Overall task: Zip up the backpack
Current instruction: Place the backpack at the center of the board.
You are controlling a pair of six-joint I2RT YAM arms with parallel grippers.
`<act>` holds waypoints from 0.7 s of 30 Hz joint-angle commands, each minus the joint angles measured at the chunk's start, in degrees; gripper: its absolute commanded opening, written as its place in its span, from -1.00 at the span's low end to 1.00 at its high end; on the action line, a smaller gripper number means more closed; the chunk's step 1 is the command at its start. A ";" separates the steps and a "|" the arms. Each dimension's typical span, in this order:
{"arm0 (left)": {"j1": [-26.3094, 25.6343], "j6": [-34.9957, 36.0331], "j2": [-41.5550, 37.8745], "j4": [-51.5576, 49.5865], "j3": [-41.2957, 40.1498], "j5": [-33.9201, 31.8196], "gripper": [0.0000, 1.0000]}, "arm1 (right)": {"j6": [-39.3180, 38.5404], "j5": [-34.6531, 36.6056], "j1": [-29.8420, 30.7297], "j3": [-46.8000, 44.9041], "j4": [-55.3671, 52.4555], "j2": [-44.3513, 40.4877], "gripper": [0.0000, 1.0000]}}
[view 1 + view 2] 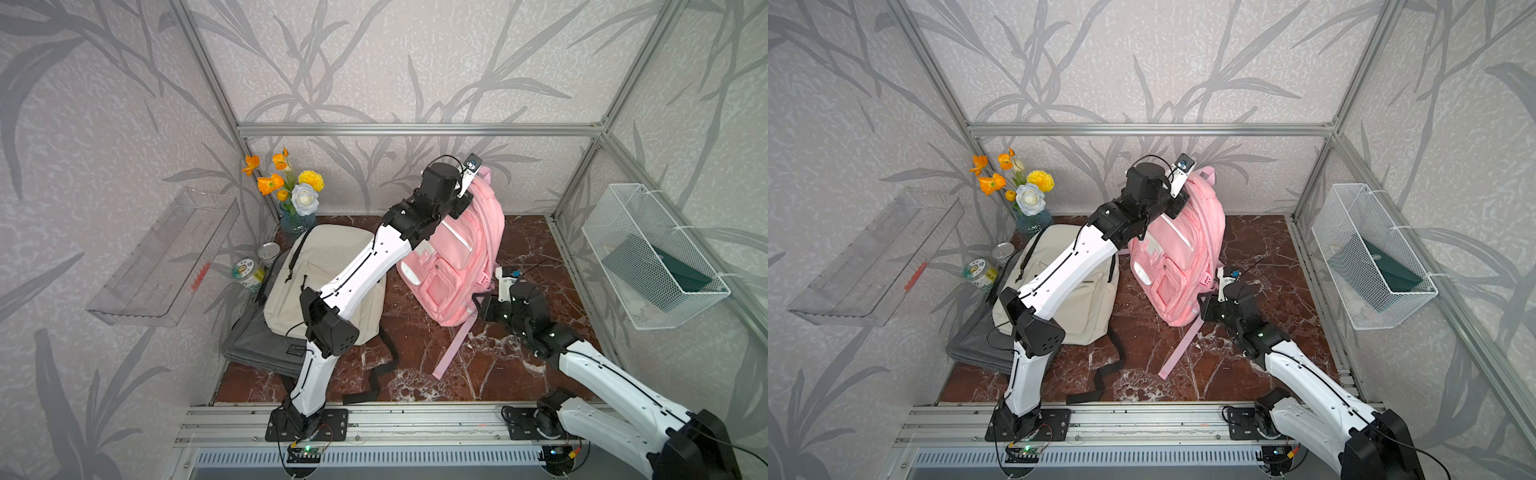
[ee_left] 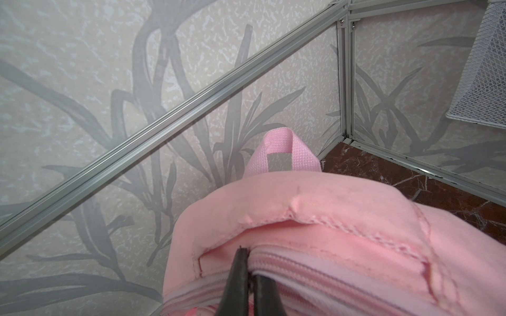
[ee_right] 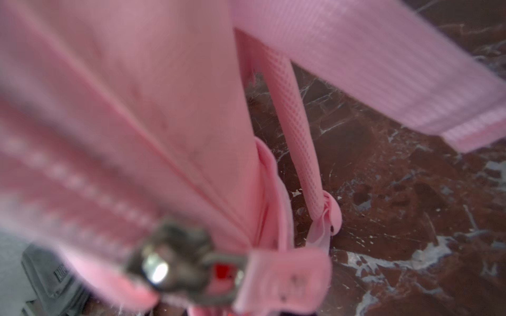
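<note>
I will next lower the upright backpack's top toward the marble floor with my left gripper and let go of the pink fabric edge, because the floor is well below them both.
The pink backpack point(image 1: 457, 257) point(image 1: 1177, 253) is held up at a tilt over the marble floor. My left arm reaches over its top. In the left wrist view my left gripper point(image 2: 247, 260) is shut on the pink fabric edge beside the zipper point(image 2: 328, 273), just below the carry loop point(image 2: 282, 147). My right gripper point(image 1: 482, 309) sits low against the backpack's right side. The right wrist view shows a blurred metal zipper slider point(image 3: 169, 257) and its pink pull tab point(image 3: 284, 279) right at the jaws. The fingers themselves are hidden there.
A beige backpack point(image 1: 324, 282) lies on a grey folded bag point(image 1: 262, 345) at the left, with cans point(image 1: 249, 274) and a flower vase point(image 1: 297, 199) behind. A white wire basket point(image 1: 652, 257) hangs on the right wall. A pink strap point(image 1: 453, 349) trails forward.
</note>
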 commanded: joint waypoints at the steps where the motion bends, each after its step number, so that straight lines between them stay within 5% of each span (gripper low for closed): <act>1: -0.11 -0.31 -1.02 1.63 2.94 -2.57 -1.00 | -1.80 9.22 -0.38 4.09 -9.75 -3.75 -0.80; 6: 0.13 -0.12 -0.55 -1.13 3.61 -3.94 -1.00 | -6.87 6.76 -8.89 7.64 -19.72 -10.92 -0.87; 12: 0.39 0.53 3.23 -5.73 5.71 -7.58 -1.00 | -12.45 -0.52 -19.60 12.51 -29.47 -8.22 -0.92; 17: 2.11 -2.28 5.30 -6.23 1.84 -5.41 -0.97 | -12.41 -2.39 -21.49 11.29 -26.75 -4.41 -0.99; 21: 4.05 -6.51 10.66 -11.52 6.79 -1.52 -0.93 | -11.37 -3.15 -21.53 10.32 -22.80 0.17 -0.99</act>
